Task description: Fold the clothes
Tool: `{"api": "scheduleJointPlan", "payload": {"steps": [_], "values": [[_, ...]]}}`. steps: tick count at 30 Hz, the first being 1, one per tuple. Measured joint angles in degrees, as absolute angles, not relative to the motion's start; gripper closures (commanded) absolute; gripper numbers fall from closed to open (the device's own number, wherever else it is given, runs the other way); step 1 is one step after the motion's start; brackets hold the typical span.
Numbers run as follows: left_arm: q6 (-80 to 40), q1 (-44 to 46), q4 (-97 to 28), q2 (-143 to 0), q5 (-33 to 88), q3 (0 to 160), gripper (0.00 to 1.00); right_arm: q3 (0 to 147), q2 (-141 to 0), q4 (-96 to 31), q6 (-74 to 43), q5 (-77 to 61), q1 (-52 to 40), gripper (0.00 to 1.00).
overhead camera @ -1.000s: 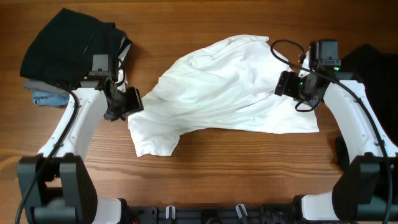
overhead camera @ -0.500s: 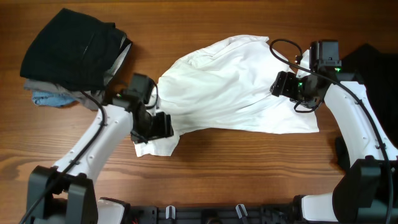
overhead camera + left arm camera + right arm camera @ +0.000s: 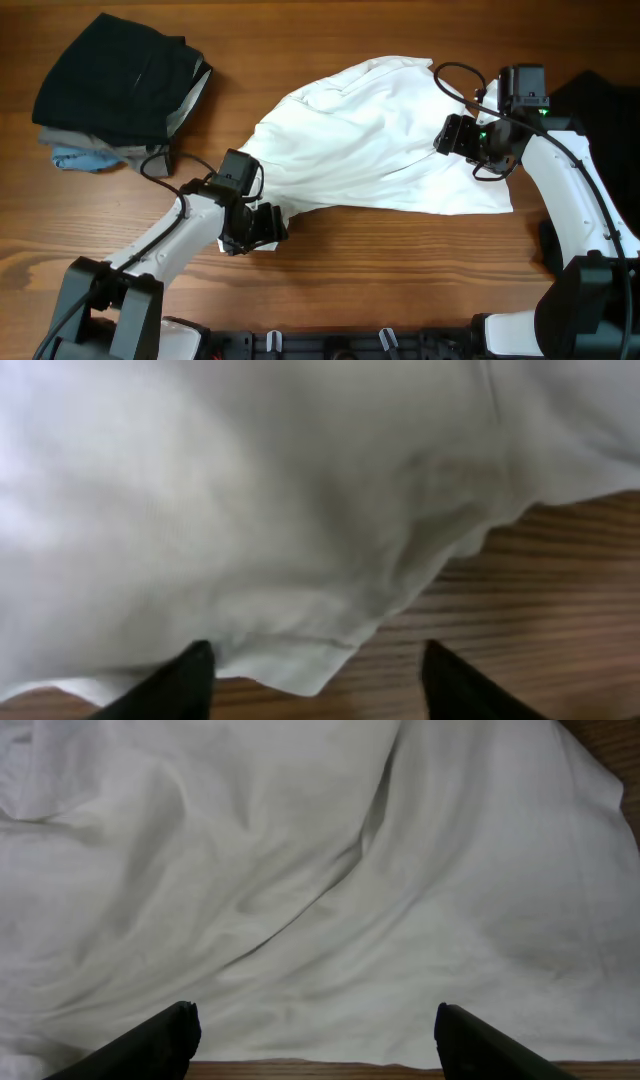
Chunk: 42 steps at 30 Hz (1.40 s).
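Note:
The left gripper stays low over the shirt's corner [image 3: 271, 245] [image 3: 308, 670] next and draws its fingers together on the gather, since the corner already lies between the open fingers.
A large white T-shirt [image 3: 370, 140] lies rumpled across the middle of the wooden table; no print shows. My left gripper [image 3: 258, 226] is open over the shirt's lower left corner. In the left wrist view that corner [image 3: 300, 660] lies between the open fingers [image 3: 315, 678] on the wood. My right gripper [image 3: 458, 135] is open above the shirt's right part. The right wrist view shows white cloth [image 3: 320, 890] under the open fingers [image 3: 315, 1040] near the shirt's edge. A black garment [image 3: 110, 75] lies folded at the back left.
The black garment tops a small stack with grey and light blue clothes [image 3: 75, 155] beneath it. Another dark cloth [image 3: 600, 110] lies at the right edge behind the right arm. Bare wood [image 3: 400, 270] runs along the front of the table.
My left arm has swung from the shirt's left side down and right to its lower left corner. The right gripper has barely moved. The shirt lies the same.

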State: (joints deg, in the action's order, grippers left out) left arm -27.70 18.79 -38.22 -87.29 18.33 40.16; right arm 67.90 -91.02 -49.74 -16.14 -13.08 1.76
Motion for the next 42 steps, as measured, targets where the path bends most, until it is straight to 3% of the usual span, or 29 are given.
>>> {"api": "scheduleJointPlan", "payload": {"steps": [6,7,8,14,20,24,29,33,42], "values": [[-30.04,18.70,-33.80,-88.68,18.98,39.77,0.82,67.90,-91.02,-49.69,-16.14,-13.08,1.76,0.20],[-30.09,18.70,-33.15,-88.99,19.14,39.75,0.94,67.90,-91.02,-49.67,-16.14,-13.08,1.76,0.20],[-30.00,18.70,-32.62,-89.23,19.18,39.70,0.96,67.90,-91.02,-49.69,-16.14,-13.08,1.76,0.20],[-30.06,18.57,-31.88,-89.80,19.62,39.59,0.96,67.90,-91.02,-49.98,-16.40,-12.99,1.76,0.16],[-27.68,14.50,-44.36,-89.19,17.96,43.05,0.96,67.90,-91.00,-52.93,-20.14,-10.46,3.11,0.15],[-25.74,9.30,-50.28,-84.44,15.64,48.40,0.96,67.77,-91.00,-56.18,-22.15,-9.41,7.99,0.18],[-24.29,5.37,-50.30,-77.10,14.20,50.61,0.96,64.12,-90.74,-57.36,-23.20,-8.49,11.62,0.33],[-24.03,3.99,-49.08,-73.34,13.45,50.63,0.96,58.08,-90.74,-57.14,-23.35,-8.56,11.57,0.22],[-23.83,3.88,-49.54,-71.70,11.77,50.63,0.96,48.58,-90.74,-52.71,-23.86,-8.58,11.57,0.29]]}}
